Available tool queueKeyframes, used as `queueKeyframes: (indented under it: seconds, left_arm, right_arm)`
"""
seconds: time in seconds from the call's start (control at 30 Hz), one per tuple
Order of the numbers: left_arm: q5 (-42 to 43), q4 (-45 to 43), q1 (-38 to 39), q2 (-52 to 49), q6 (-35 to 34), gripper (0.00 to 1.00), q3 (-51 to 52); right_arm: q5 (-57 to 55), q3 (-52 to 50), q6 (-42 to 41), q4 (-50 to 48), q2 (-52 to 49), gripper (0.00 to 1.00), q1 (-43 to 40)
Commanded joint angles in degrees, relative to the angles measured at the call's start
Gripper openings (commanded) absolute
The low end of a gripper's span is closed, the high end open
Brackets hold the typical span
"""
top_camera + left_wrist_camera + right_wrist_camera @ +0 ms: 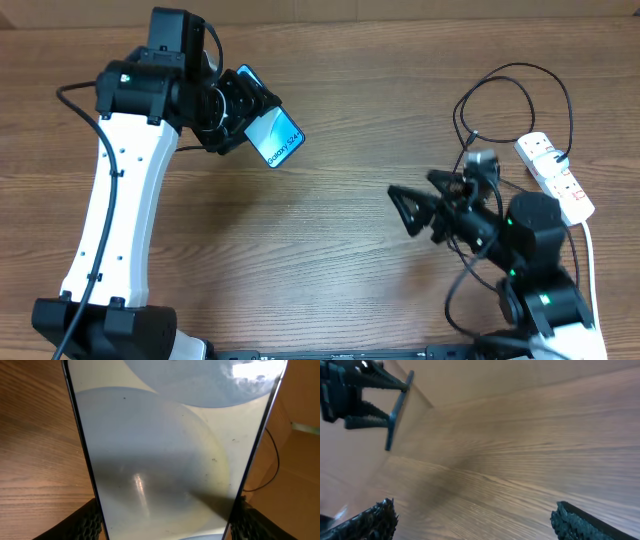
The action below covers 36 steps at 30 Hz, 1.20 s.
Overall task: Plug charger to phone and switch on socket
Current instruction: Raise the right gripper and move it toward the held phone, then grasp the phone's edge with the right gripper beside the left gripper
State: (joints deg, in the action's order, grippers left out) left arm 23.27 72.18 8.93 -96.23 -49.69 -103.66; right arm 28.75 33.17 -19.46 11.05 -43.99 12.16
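My right gripper moves outward toward the phone [276, 138] next, fingers around the front and back at the lettered end, since my left gripper leaves them free.
My left gripper [243, 112] is shut on the phone [276, 138] and holds it tilted above the table at the upper left. Its blue-teal screen with "Galaxy S24+" text faces up. In the left wrist view the phone's screen [165, 445] fills the frame between the two fingers [165, 527]. My right gripper [404, 210] is open and empty over the table's middle right, pointing left. In the right wrist view its fingers [475, 522] are wide apart and the phone shows edge-on [397, 410] at the upper left. The white socket strip [556, 178] lies at the far right. The charger's black cable [505, 71] loops beside it; its plug tip is not discernible.
The right arm's body [530, 250] sits over the lower right, close to the socket's white cord [590, 260]. The left arm's white link [115, 220] spans the left side. Bare wooden table [330, 260] lies between the two grippers.
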Motion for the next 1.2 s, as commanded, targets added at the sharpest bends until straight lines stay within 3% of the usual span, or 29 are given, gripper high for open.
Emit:
queueKeyframes:
  seconds: [0.0,0.13,0.37,0.5,0.8,0.97,1.17]
  left_arm:
    - [0.39,-2.36,1.92,0.61,-3.76,0.34,1.9]
    - [0.28,-6.64,4.39,0.61,-7.67,0.34,5.07]
    - [0.09,-12.44,6.78,0.61,-16.37,0.33,9.94]
    - [-0.35,-13.07,7.48,0.61,-19.02,0.33,10.43]
    - [-1.36,-16.17,11.89,0.61,-21.7,0.33,10.43]
    - [-1.79,-16.61,13.9,0.61,-21.7,0.33,10.43]
    - [-1.16,-16.61,15.37,0.61,-21.68,0.33,10.43]
  right_arm:
    - [5.6,0.22,-9.18,-6.99,-6.49,1.0,0.98]
    - [13.18,0.22,-12.81,-19.17,-16.39,1.0,3.76]
    - [10.58,0.22,-13.77,-34.53,-27.17,1.0,9.81]
    - [0.57,0.22,-13.77,-35.04,-28.7,1.0,12.22]
    - [-10.47,0.24,-13.77,-38.51,-28.81,1.0,16.06]
    - [-10.73,0.24,-13.79,-40.74,-28.81,0.99,16.81]
    - [-10.73,0.24,-17.53,-43.21,-28.81,0.88,16.81]
